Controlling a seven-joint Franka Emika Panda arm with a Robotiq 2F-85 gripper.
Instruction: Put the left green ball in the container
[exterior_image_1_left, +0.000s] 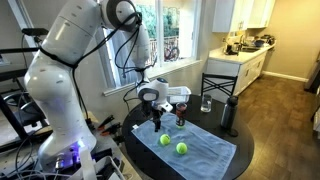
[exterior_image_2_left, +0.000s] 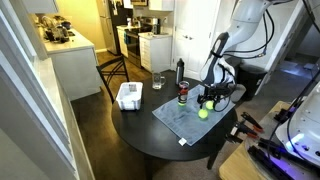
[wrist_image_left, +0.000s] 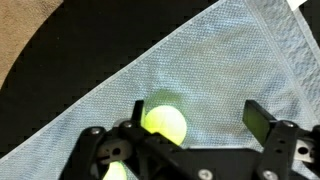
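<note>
The yellow-green ball is off-center between the robot's open fingers, so the gripper should next move over it, to the left in the wrist view, and go down around it.
Two alike yellow-green balls lie on a grey-blue towel (exterior_image_1_left: 205, 148) on a round black table. In an exterior view they are the left ball (exterior_image_1_left: 165, 140) and the right ball (exterior_image_1_left: 182, 148). My gripper (exterior_image_1_left: 156, 120) hangs open just above the left ball. In the wrist view one ball (wrist_image_left: 163, 122) lies on the towel between my open fingers (wrist_image_left: 197, 115), close to the left finger. The second ball (wrist_image_left: 118, 172) shows partly at the bottom edge. The white square container (exterior_image_2_left: 129, 96) stands empty at the far side of the table, apart from the towel.
A drinking glass (exterior_image_2_left: 158, 81) and a tall dark bottle (exterior_image_2_left: 180, 72) stand on the table (exterior_image_2_left: 140, 125) off the towel, and a small red-labelled can (exterior_image_2_left: 183, 97) stands on the towel, near its far edge. The glass (exterior_image_1_left: 206, 103) and dark bottle (exterior_image_1_left: 229, 115) also show beyond the towel.
</note>
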